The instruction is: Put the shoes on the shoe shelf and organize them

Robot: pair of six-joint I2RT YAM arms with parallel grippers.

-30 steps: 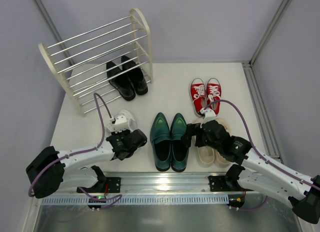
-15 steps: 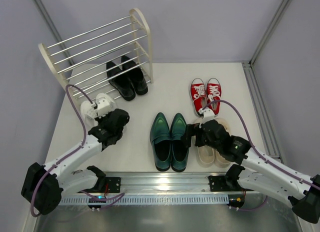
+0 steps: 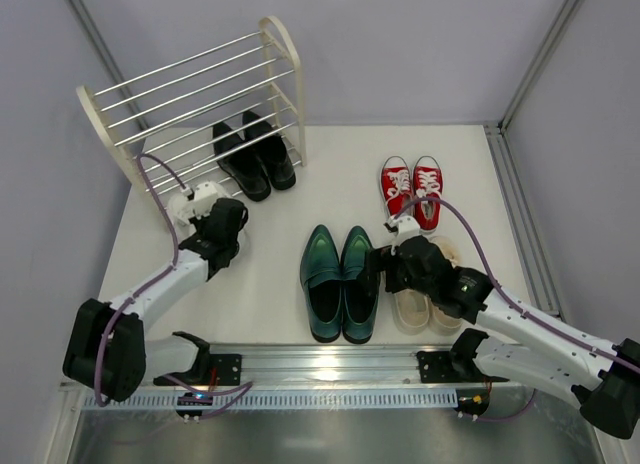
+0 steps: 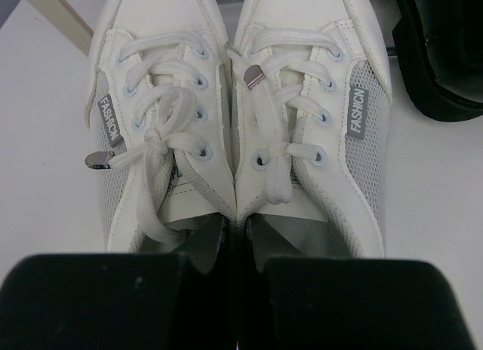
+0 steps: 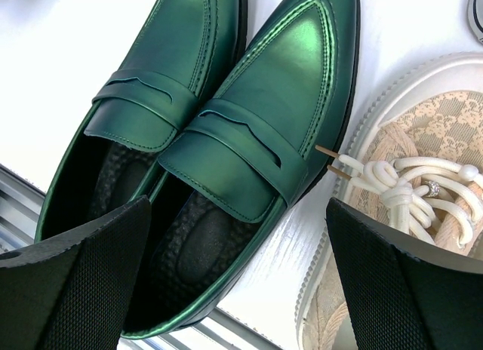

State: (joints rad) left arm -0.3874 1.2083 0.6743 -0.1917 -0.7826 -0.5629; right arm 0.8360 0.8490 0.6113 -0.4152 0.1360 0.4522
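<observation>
The white sneakers go outward with my left gripper next, for release on the lowest rods. These rods lie outward of it and are still empty beside the black dress shoes.
My left gripper (image 3: 215, 222) is shut on the pair of white sneakers (image 3: 193, 198), pinching the two inner walls together (image 4: 240, 241). The sneakers (image 4: 302, 101) point toe-first at the shoe shelf (image 3: 190, 94), just in front of its lowest rods. Glossy black dress shoes (image 3: 255, 154) sit under the shelf's right half; one edge shows in the left wrist view (image 4: 445, 56). My right gripper (image 3: 385, 269) stands open (image 5: 238, 244) over the right shoe of the green loafers (image 5: 249, 116), its fingers on either side of it and touching nothing.
The green loafers (image 3: 340, 279) lie mid-table. Beige lace-up sneakers (image 3: 425, 306) lie right of them, partly under my right arm, laces in the wrist view (image 5: 423, 176). Red canvas sneakers (image 3: 412, 189) sit further back. A cream end frame (image 4: 60, 18) shows left of the white sneakers.
My left arm has swung the white sneakers away from the loafers, left and back toward the shelf. The right arm has barely moved.
</observation>
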